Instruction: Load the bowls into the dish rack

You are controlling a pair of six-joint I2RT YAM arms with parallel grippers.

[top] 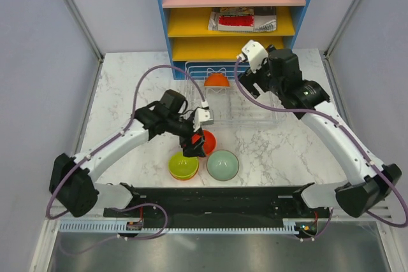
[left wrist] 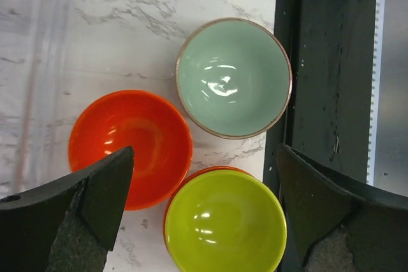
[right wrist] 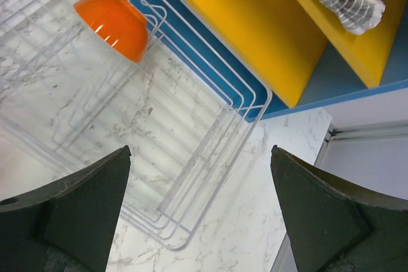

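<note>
My left gripper goes down past the red bowl onto the mint bowl's rim facing the rack next, where empty table leaves room for my fingers.
The white wire dish rack [top: 195, 71] stands at the back centre, with an orange bowl [top: 217, 81] on its side among the far prongs. It also shows in the right wrist view [right wrist: 115, 23]. A red bowl [top: 206, 141], a lime green bowl [top: 183, 165] nested in an orange one, and a mint bowl [top: 222, 165] sit on the table in front of the rack. My left gripper [top: 192, 146] hangs open above them, over the red bowl [left wrist: 131, 148] and the lime bowl [left wrist: 224, 224]. My right gripper [top: 247, 83] is open and empty above the rack's right end [right wrist: 191, 176].
The blue shelf unit [top: 307, 4] with pink and yellow shelves stands right behind the rack. The black base bar [left wrist: 319, 62] of the arms lies right beside the mint bowl [left wrist: 233, 78] and the lime bowl. Grey walls close both sides.
</note>
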